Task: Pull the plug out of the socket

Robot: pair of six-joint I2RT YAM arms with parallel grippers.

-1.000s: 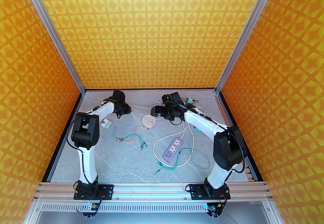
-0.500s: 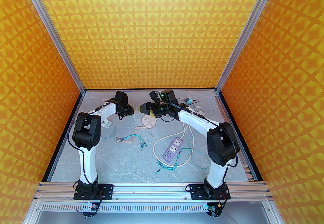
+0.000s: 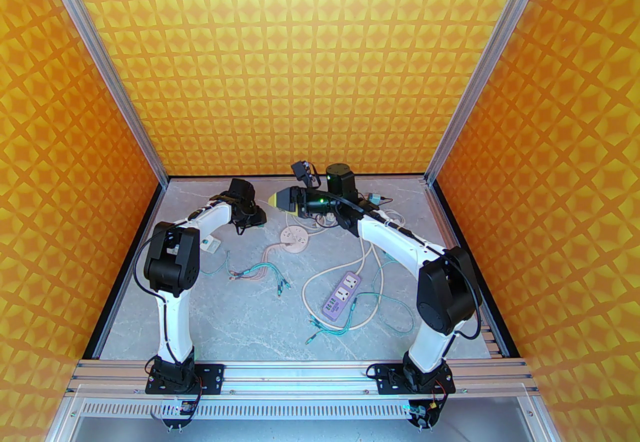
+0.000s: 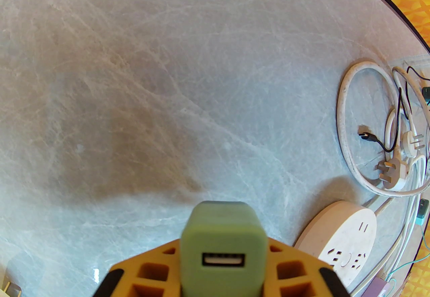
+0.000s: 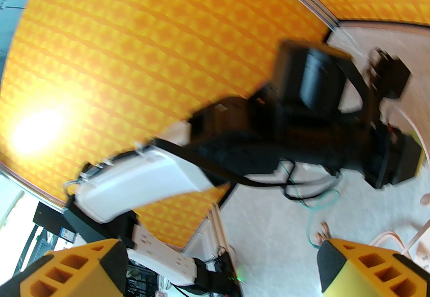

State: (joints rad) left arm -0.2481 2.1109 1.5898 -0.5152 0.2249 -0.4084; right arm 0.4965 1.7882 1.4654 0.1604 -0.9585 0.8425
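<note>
The robot will lift its left gripper, then lower it and let go of the green USB adapter on the bare tabletop below it.
The plug [image 4: 220, 228], a small green USB charger block, sits between the orange fingers [image 4: 147, 268] of my left gripper [image 3: 251, 220], which is shut on it just above the table. The socket [image 3: 294, 236] is a round, pale pink multi-outlet disc; the left wrist view shows the socket [image 4: 339, 245] to the right of the plug and apart from it. My right gripper [image 3: 280, 200] hangs raised behind the socket, pointing left. Its yellow fingers [image 5: 77, 268] stand wide apart with nothing between them.
A purple power strip [image 3: 341, 296] lies in the centre right among white and teal cables [image 3: 320, 280]. Loose white plugs [image 4: 393, 168] and a cable loop lie behind the socket. A small white adapter [image 3: 209, 244] rests beside the left arm. Orange walls enclose the table.
My right arm has lifted and swung its gripper up and leftward, off the round socket. The left gripper has drifted slightly right, still holding the plug.
</note>
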